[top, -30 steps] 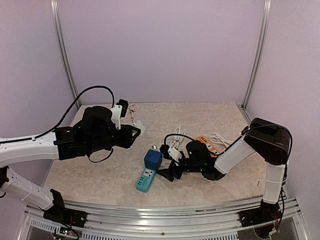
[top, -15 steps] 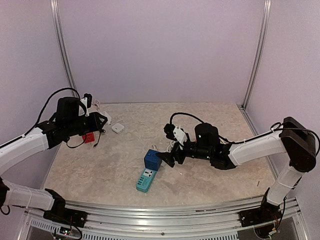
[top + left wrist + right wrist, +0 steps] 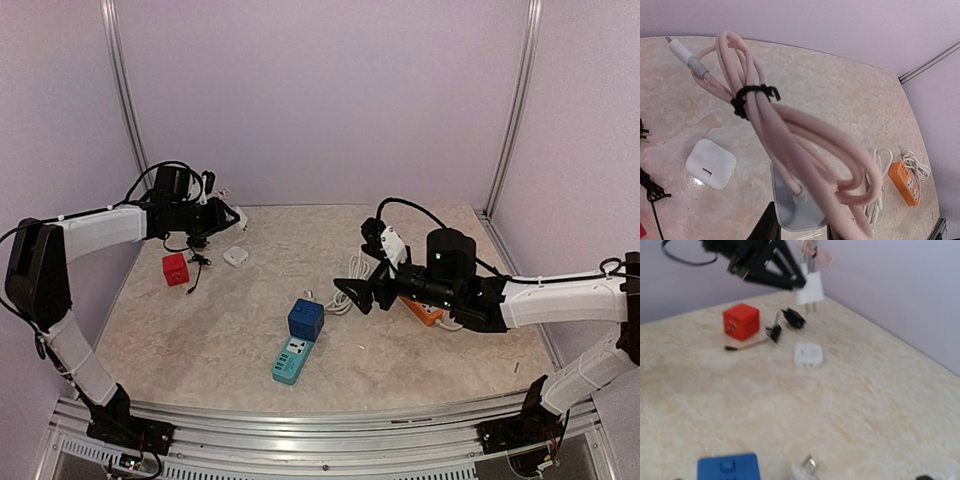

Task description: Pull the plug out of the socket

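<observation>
The white plug in my left gripper goes down and outward past the adapter next and gets set down there.
My left gripper point(image 3: 226, 214) is at the back left, raised above the table, shut on a white plug point(image 3: 794, 209) with a bundled pink cable point(image 3: 790, 130). It also shows in the right wrist view point(image 3: 801, 282), with the plug point(image 3: 811, 289) hanging prongs down. A blue cube socket point(image 3: 306, 318) sits on a teal power strip point(image 3: 290, 361) at centre front; nothing is plugged into its top. My right gripper point(image 3: 349, 295) hovers just right of the cube, open and empty. Its fingers barely show in its wrist view.
A red cube socket point(image 3: 176, 269) with a black cable point(image 3: 197, 262) and a white adapter point(image 3: 236, 257) lie at the left. An orange power strip point(image 3: 420, 310) and a coiled white cable point(image 3: 348, 283) lie under the right arm. A loose white plug point(image 3: 805, 469) lies by the blue cube point(image 3: 728, 467).
My left arm has swung from beside the blue cube to the back left corner, carrying the white plug. My right gripper has drawn back to the right, away from the cube.
</observation>
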Available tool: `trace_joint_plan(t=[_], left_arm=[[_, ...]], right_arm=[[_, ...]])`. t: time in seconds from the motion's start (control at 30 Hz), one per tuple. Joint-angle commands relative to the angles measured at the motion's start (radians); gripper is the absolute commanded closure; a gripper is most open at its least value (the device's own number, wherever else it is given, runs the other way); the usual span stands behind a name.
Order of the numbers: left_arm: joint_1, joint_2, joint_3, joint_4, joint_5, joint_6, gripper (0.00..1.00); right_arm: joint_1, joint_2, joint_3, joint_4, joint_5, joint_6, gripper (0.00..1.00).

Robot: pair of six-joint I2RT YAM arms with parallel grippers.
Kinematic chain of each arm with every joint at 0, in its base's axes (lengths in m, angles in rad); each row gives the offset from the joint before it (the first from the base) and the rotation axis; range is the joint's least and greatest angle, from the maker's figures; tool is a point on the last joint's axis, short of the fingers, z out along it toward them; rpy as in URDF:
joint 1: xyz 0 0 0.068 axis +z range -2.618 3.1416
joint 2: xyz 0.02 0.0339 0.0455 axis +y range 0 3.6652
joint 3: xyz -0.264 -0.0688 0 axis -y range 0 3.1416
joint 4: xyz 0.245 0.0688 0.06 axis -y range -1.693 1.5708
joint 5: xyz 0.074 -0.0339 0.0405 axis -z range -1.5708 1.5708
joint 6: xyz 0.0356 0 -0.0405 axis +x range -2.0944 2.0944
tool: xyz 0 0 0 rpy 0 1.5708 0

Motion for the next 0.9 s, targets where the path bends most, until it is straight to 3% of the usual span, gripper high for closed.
trace_joint_plan(t=[0.0, 0.27, 0.53, 0.87], left_arm=[[0.019, 0.146, 0.121, 0.049, 0.109, 0.005, 0.92], [0.035, 0.398, 0.300, 0.055, 0.179, -0.021, 0.89], [0.083, 0.540, 0.415, 0.023, 0.222, -0.038, 0.88], [0.115, 0.635, 0.493, -0.045, 0.214, -0.043, 0.67]], right_arm=[[-0.020, -0.027, -0.032, -0.103, -0.035, 0.009, 0.00], [-0.036, -0.031, -0.096, -0.063, -0.084, 0.010, 0.00], [-0.047, -0.041, -0.112, -0.053, -0.075, 0.030, 0.00], [-0.054, -0.067, -0.131, -0.062, -0.055, 0.032, 0.00]])
